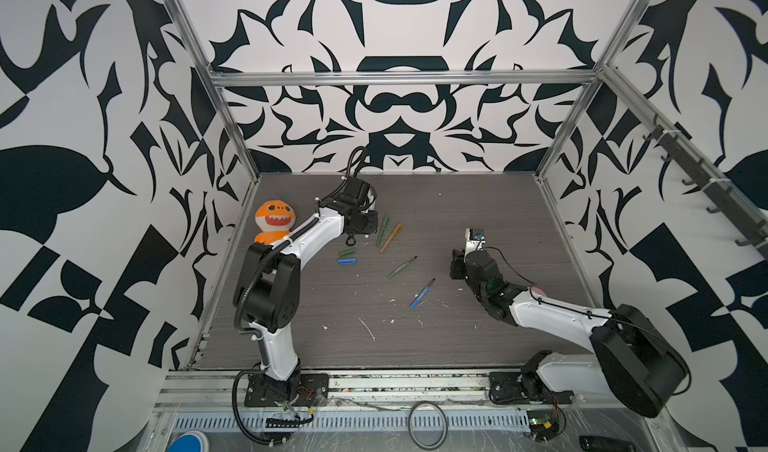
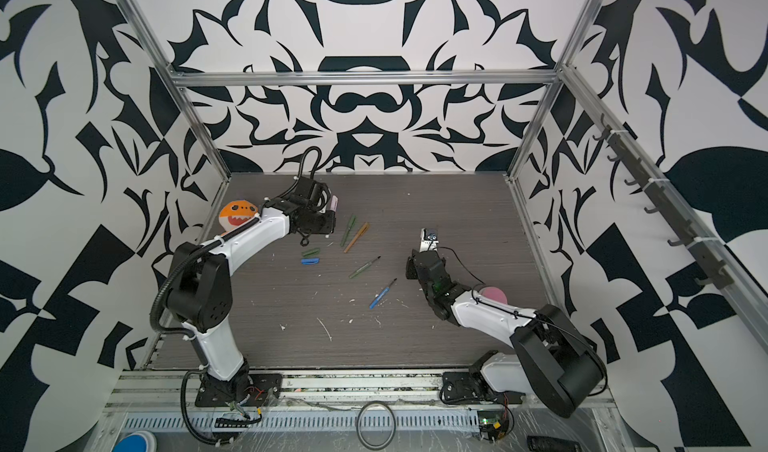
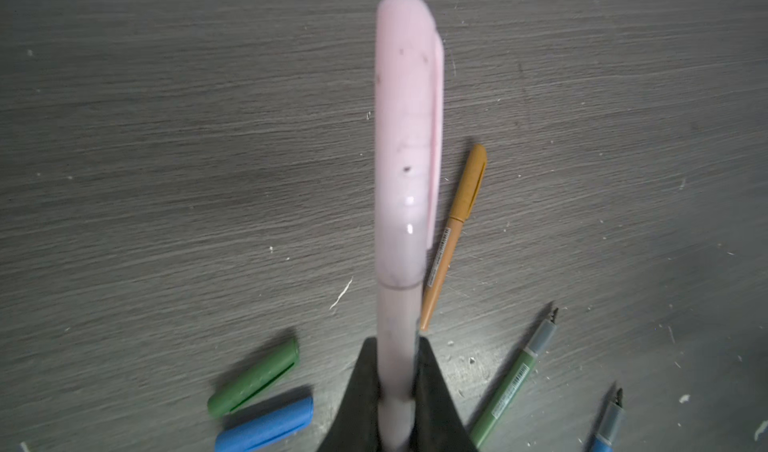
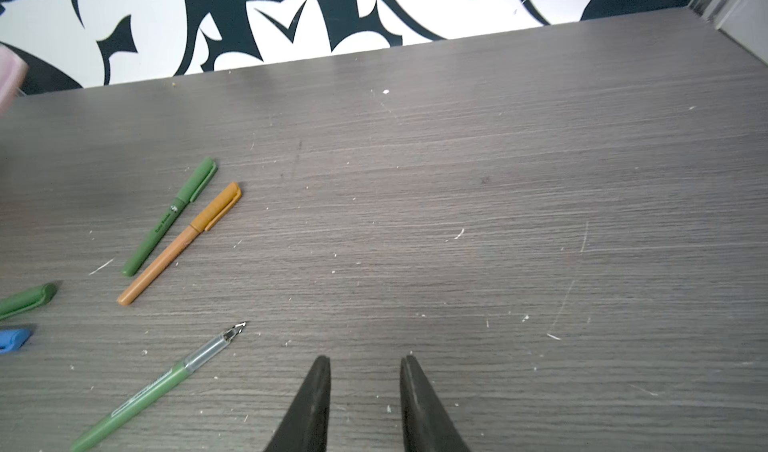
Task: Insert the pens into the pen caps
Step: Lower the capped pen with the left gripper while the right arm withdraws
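My left gripper lowers the capped pink pen onto the bare tabletop (image 3: 357, 242) beside the capped green pen below the gripper next. It then releases the pink pen's body.
My left gripper (image 3: 397, 342) is shut on the barrel of a pale pink pen (image 3: 397, 317) whose pink cap (image 3: 405, 138) is fitted on its far end, held above the table. On the table lie a capped green pen (image 1: 383, 229) and a capped orange pen (image 1: 390, 238) side by side. Near them are a loose green cap (image 1: 346, 252) and a loose blue cap (image 1: 346, 261). An uncapped green pen (image 1: 401, 268) and an uncapped blue pen (image 1: 422, 294) lie toward the middle. My right gripper (image 4: 365, 360) hovers open and empty, right of the green pen (image 4: 166, 381).
An orange shark plush (image 1: 274, 221) stands at the table's left edge behind the left arm. A pink object (image 2: 494, 294) shows behind the right forearm. The patterned back wall (image 4: 374, 13) closes the table's far edge. White scuffs mark the front of the table.
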Robot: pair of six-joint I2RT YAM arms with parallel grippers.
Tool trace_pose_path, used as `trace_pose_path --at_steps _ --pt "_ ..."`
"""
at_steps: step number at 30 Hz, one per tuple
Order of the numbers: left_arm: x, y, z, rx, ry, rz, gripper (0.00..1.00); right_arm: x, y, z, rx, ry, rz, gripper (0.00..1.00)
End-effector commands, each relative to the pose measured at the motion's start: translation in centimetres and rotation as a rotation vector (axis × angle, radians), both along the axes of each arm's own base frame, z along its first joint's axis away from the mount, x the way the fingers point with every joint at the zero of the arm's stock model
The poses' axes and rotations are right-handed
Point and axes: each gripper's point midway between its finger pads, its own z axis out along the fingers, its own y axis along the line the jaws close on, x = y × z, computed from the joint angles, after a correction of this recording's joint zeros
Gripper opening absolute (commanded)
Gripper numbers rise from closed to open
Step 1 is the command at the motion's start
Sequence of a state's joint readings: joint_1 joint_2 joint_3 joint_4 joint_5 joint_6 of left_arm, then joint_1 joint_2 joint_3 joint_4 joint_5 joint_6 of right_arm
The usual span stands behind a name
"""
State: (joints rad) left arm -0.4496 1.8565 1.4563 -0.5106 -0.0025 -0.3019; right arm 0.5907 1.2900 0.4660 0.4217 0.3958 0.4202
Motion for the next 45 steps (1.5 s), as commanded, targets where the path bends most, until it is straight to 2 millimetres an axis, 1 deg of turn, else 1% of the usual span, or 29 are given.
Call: trace_pose_path --at_steps 1,6,9,12,25,31,40,45 --pt "0.3 0.0 -1.7 0.027 0.082 -0.020 0.05 0.6 -0.6 2.2 0.038 -0.085 -0.060 0.31" --pt "1.8 -0.3 -5.3 0.071 0.159 -0.029 0.05 0.7 0.0 1.8 0.049 -0.070 -0.042 0.31" --pt "1.7 -1.1 -7.1 0.038 0.213 -0.026 0.05 0.8 0.3 1.6 0.053 -0.061 -0.032 0.31" --pt "1.9 -1.0 -8.2 0.046 0.229 -0.022 0.06 0.9 0.6 1.6 0.058 -0.054 -0.021 0.31" --pt "2.9 -0.9 -9.9 0.064 0.268 -0.026 0.12 1.0 1.1 1.4 0.066 -0.043 -0.004 0.31" --pt "3.3 -0.7 -9.7 0.079 0.260 -0.020 0.13 1.0 1.3 1.1 0.070 -0.035 0.003 0.31" --pt "2.8 0.1 -10.5 0.131 0.297 -0.018 0.16 1.0 1.3 1.2 0.080 -0.039 -0.004 0.31" --pt "2.9 -0.1 -9.8 0.129 0.296 -0.033 0.17 1.0 1.4 1.2 0.087 -0.038 -0.001 0.31"
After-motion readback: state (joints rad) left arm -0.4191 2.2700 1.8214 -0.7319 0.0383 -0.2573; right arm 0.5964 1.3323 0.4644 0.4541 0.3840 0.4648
